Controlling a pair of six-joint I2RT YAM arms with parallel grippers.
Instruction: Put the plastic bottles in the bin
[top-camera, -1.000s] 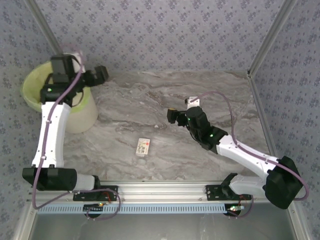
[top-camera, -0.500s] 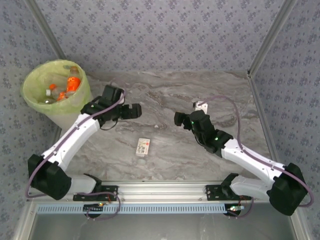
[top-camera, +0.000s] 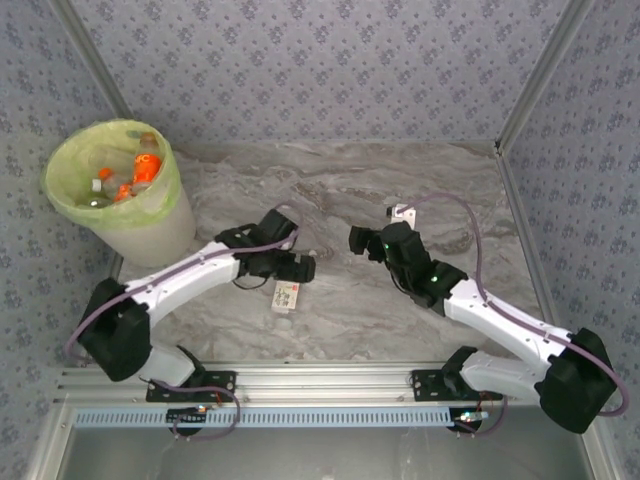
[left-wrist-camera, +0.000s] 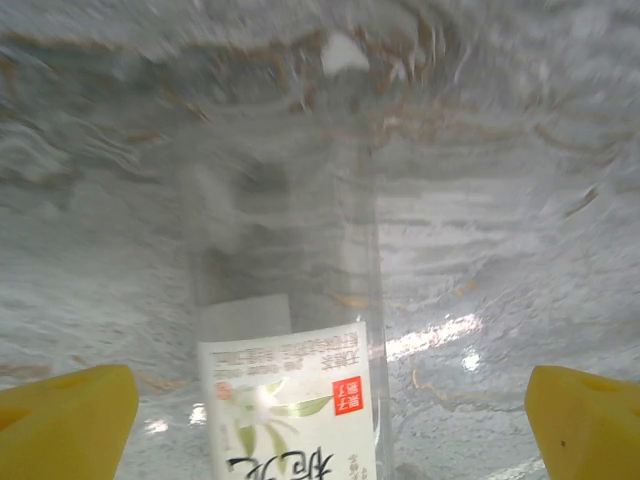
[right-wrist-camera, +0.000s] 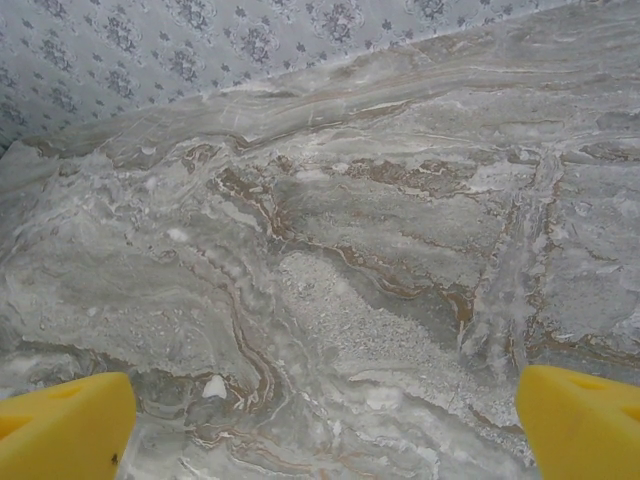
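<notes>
My left gripper lowers its open fingers backward astride the bottle's white label (top-camera: 286, 295) (left-wrist-camera: 290, 400) next, below and slightly back, since the bottle runs lengthwise between them.
One clear plastic bottle (top-camera: 287, 294) with a white label lies on the marble table near the middle. My left gripper (top-camera: 298, 267) hovers just behind it, open. In the left wrist view the bottle (left-wrist-camera: 285, 395) lies lengthwise between the wide-apart yellow fingertips (left-wrist-camera: 62, 420), untouched. The white bin (top-camera: 165, 225), lined with a yellow-green bag, stands at the back left and holds several bottles (top-camera: 144, 172), some with orange labels. My right gripper (top-camera: 358, 240) is open over bare table to the right of centre, and its yellow fingertips (right-wrist-camera: 585, 425) have nothing between them.
Patterned walls close in the back and both sides. A metal rail runs along the near edge by the arm bases. Bare marble table (top-camera: 400, 190) stretches between the bin and the right wall.
My left arm has swung away from the bin and down to the middle of the table, ending just behind the lying bottle. The right gripper shifted slightly, then held still.
</notes>
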